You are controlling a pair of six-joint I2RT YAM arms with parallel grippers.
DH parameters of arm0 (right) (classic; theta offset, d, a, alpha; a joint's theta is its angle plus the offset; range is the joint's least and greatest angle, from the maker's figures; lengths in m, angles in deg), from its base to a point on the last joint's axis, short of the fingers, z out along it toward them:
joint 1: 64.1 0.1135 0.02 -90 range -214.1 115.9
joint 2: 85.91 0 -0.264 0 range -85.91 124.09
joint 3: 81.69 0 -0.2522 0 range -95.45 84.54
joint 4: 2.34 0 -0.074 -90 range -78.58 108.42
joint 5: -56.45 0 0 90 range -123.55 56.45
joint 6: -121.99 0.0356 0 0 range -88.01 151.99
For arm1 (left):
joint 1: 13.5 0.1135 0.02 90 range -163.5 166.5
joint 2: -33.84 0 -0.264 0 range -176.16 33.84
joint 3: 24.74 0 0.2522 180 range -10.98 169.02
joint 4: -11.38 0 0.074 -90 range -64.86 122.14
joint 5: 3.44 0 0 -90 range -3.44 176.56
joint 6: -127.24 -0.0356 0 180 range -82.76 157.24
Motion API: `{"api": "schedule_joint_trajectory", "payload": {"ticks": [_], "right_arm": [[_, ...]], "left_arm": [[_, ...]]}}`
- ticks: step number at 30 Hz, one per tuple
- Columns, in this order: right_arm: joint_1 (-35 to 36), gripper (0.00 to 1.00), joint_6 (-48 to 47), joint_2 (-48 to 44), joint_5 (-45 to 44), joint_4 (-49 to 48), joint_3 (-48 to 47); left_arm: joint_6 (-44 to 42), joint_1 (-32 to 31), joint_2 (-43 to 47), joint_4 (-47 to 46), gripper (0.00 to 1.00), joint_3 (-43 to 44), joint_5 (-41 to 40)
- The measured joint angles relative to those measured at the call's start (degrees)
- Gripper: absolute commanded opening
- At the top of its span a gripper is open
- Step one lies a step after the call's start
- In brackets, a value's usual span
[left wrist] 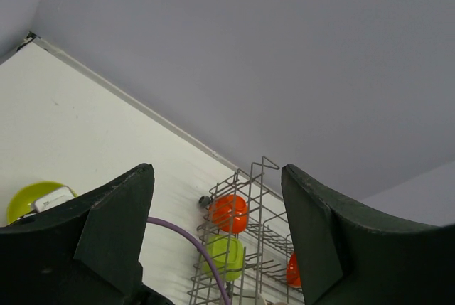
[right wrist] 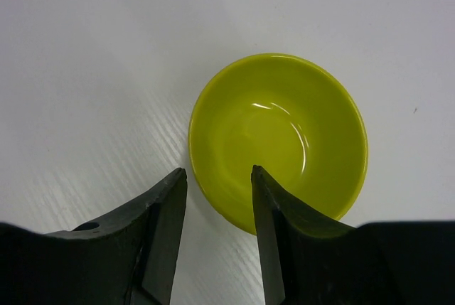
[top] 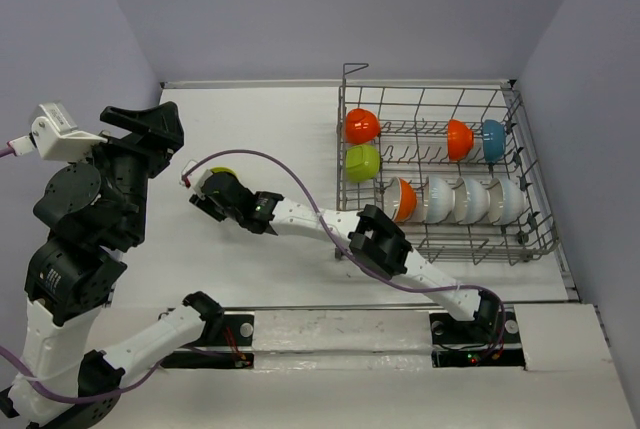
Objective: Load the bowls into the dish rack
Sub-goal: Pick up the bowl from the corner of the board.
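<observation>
The right gripper moves down onto the yellow-green bowl's near rim (right wrist: 210, 202) and closes there next, because that rim already runs between its open fingers.
A yellow-green bowl (right wrist: 284, 127) sits upright on the white table, left of the middle (top: 221, 175). My right gripper (right wrist: 218, 170) is open just above it. The bowl's near-left rim lies between the fingers, one over the inside and one outside, and I cannot tell whether they touch. The dish rack (top: 530, 211) at the right holds an orange bowl (top: 361, 126), a green bowl (top: 362, 162), an orange bowl (top: 458, 139), a blue bowl (top: 493, 139), an orange-and-white bowl (top: 402, 199) and three white bowls (top: 470, 199). My left gripper (top: 150, 129) hangs open and empty, raised at the far left.
The rack's raised corner handle (left wrist: 263, 170) faces the table's middle. A purple cable (top: 300, 189) arcs over the right arm. The table's back edge meets the grey wall (top: 260, 83). The arm bases stand along the near edge.
</observation>
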Motion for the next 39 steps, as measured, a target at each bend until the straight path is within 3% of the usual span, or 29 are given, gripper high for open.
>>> {"api": "schedule_joint_trajectory", "payload": {"ticks": [39], "right_arm": [[0.72, 0.48, -2.38, 0.24, -1.22, -0.76, 1.42]], "left_arm": [[-0.15, 0.00, -0.15, -0.07, 0.81, -0.90, 0.70]]}}
